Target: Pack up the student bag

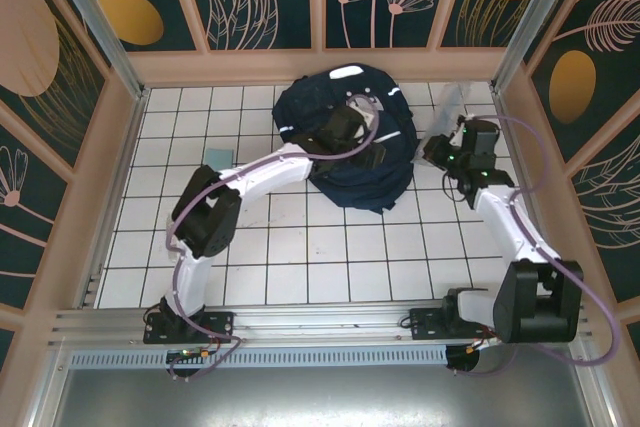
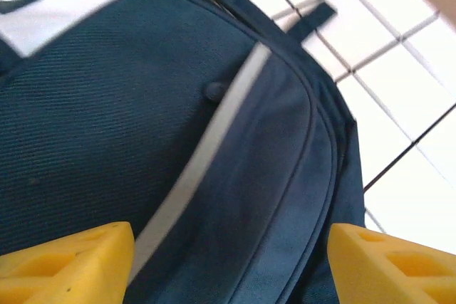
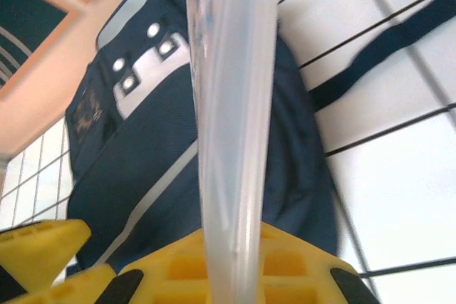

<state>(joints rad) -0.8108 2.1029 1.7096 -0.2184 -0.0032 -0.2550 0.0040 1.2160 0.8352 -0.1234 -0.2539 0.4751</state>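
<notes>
I should next lower my left gripper until it comes down onto the fold (image 2: pixel 268 227) beside the pale stripe on the student bag.
The student bag (image 1: pixel 305 107), dark navy with thin white stripes and white front patches, lies slumped on the tiles at the back centre. My left gripper (image 1: pixel 374 155) hovers over its right side, open, with the yellow fingertips wide apart above the navy fabric (image 2: pixel 107 126) and nothing between them (image 2: pixel 231 261). My right gripper (image 1: pixel 441 153) is to the right of the bag, shut on a translucent whitish plastic piece (image 3: pixel 231 105) seen edge-on, which rises towards the back wall (image 1: pixel 452 109). Behind that piece, the right wrist view shows the bag (image 3: pixel 135 154).
A dark strap (image 3: pixel 385 48) of the bag trails over the white tiles to its right. A small grey-blue flat item (image 1: pixel 215 156) lies on the tiles left of the bag. Wooden walls (image 1: pixel 320 65) close in the back and both sides.
</notes>
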